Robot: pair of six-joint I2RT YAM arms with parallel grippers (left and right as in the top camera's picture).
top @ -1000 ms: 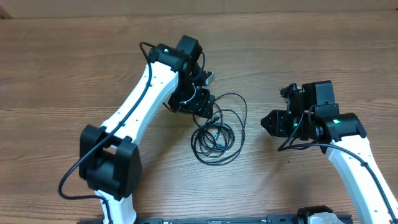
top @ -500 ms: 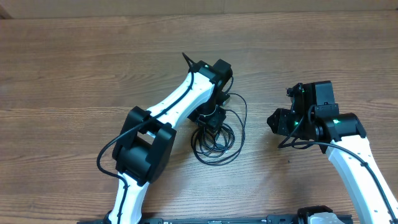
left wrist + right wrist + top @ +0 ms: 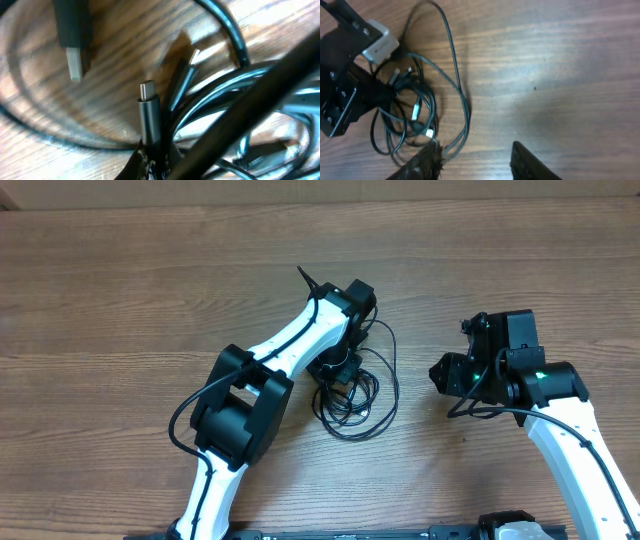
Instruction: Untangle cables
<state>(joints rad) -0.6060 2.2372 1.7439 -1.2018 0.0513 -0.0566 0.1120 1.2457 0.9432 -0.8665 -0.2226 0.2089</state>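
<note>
My left gripper needs to rise next and pull to the left in the overhead view, where the wood is bare, and let go of the piece of cable clear of the coil.
The cables (image 3: 384,392) are thin black cords lying in a tangled coil at the table's middle. My left gripper (image 3: 338,370) is down on the coil's left part. In the left wrist view it (image 3: 154,162) is shut on the dark body of one cable whose silvery plug (image 3: 146,91) points up out of the jaws, with other loops (image 3: 235,85) crossing close by. My right gripper (image 3: 441,375) hovers right of the coil, apart from it. In the right wrist view it (image 3: 476,164) is open with bare wood between its fingers and the cables (image 3: 415,107) lying to the left.
A second flat silvery plug (image 3: 75,65) lies on the wood beside the held one. The wooden table (image 3: 120,300) stretches wide to the left and far side. The left arm's white links (image 3: 285,345) slant over the space left of the coil.
My left arm swung right and came down onto the coil, and its jaws went from open to shut on a cable. The right gripper shifted only slightly.
</note>
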